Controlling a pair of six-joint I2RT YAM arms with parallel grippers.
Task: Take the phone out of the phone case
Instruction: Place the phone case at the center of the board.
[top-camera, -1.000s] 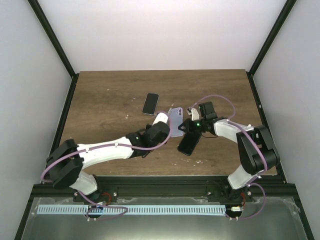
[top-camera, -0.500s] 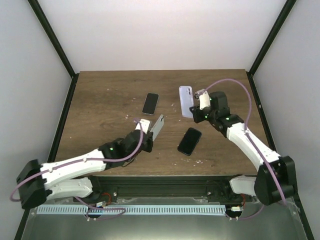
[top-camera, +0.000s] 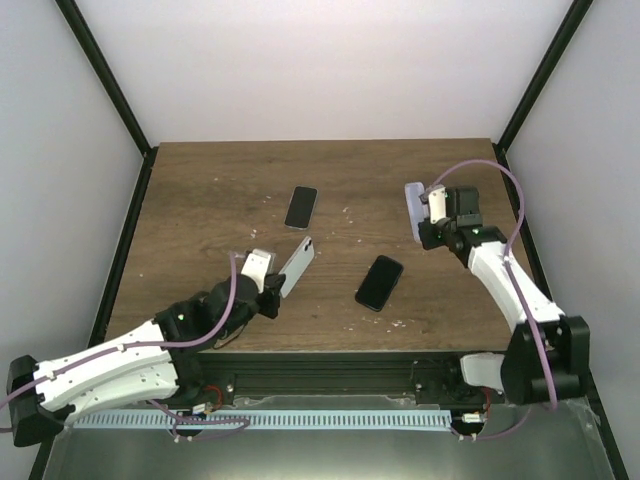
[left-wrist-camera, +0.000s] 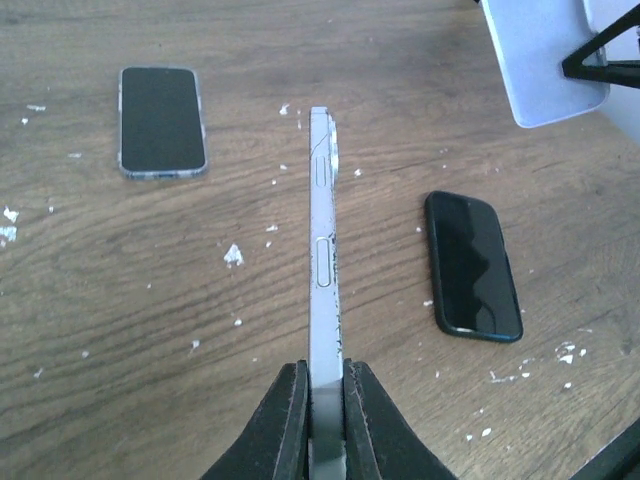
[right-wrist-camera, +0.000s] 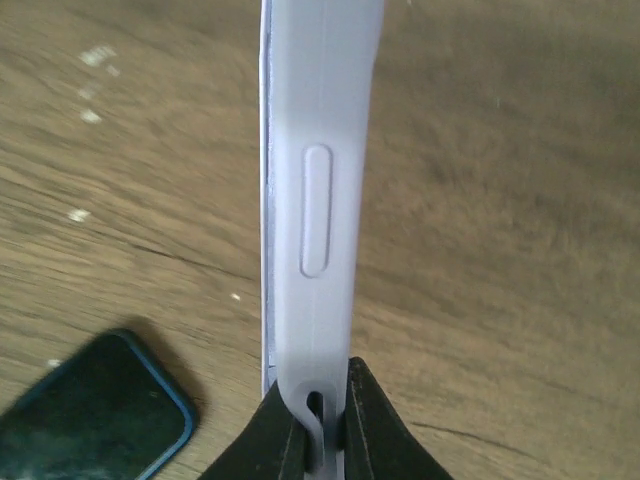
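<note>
The silver phone is already out, so the robot's right gripper should next lower and tilt the empty pale lavender phone case (top-camera: 414, 208) onto the clear tabletop beneath it and release it.
My left gripper (top-camera: 274, 291) is shut on a bare silver phone (top-camera: 297, 265) and holds it on edge above the table, left of centre. In the left wrist view the phone (left-wrist-camera: 322, 240) stands edge-on between my jaws (left-wrist-camera: 325, 385). My right gripper (top-camera: 430, 230) is shut on the empty pale lavender phone case (top-camera: 414, 208), held above the table at the right. In the right wrist view the case (right-wrist-camera: 318, 180) is edge-on, its bottom end pinched by my jaws (right-wrist-camera: 322, 415). The case also shows at the top right of the left wrist view (left-wrist-camera: 545, 60). Phone and case are well apart.
A dark phone (top-camera: 301, 207) lies flat at the table's middle back, also seen in the left wrist view (left-wrist-camera: 160, 120). A black phone in a blue-rimmed case (top-camera: 379, 282) lies flat between the arms (left-wrist-camera: 472, 265) (right-wrist-camera: 85, 425). White flecks dot the wooden table (top-camera: 200, 200).
The two grippers have pulled apart. The left one moved left and toward the near edge with the bare phone. The right one moved right and back with the empty case.
</note>
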